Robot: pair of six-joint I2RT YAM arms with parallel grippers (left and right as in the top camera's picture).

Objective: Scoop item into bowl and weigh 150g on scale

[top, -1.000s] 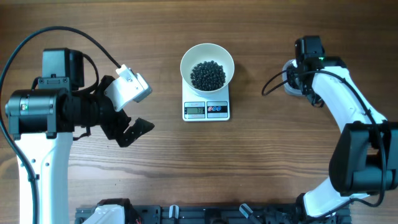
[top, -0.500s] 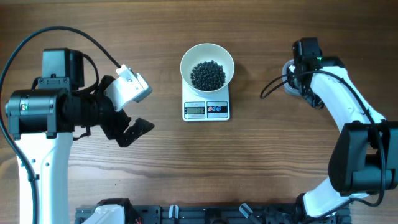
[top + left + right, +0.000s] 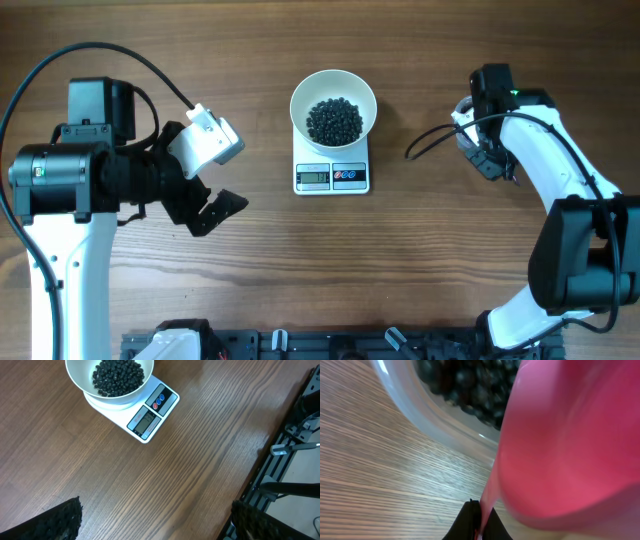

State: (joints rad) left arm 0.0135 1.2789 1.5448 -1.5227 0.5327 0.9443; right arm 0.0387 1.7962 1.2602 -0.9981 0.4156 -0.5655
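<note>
My right gripper lifts back from the tub (image 3: 440, 422) next, then lowers toward the bare wood beside the scale to release the scoop, since that spot is clear.
The white bowl (image 3: 333, 97) sits on the small white scale (image 3: 332, 176) at the table's middle back, holding a heap of tiny black beads (image 3: 334, 120). In the left wrist view the bowl (image 3: 80, 377), beads (image 3: 116, 375) and scale (image 3: 150, 415) lie far ahead. My left gripper (image 3: 222, 180) hangs open and empty left of the scale, its fingertips (image 3: 65, 520) wide apart. My right gripper (image 3: 482, 521) is shut on the thin handle of a pink scoop (image 3: 560, 445), whose cup hangs beside a clear tub (image 3: 440, 422) of black beads. From overhead the scoop is hidden under the right wrist (image 3: 487, 130).
A black cable (image 3: 430, 140) loops from the right wrist toward the scale. A black rail (image 3: 330, 345) runs along the table's front edge, also visible in the left wrist view as a rail (image 3: 285, 460). Bare wood lies between the scale and both arms.
My right wrist has shifted slightly toward the table's front and its cable loop has swung left. The left arm, bowl and scale have not moved.
</note>
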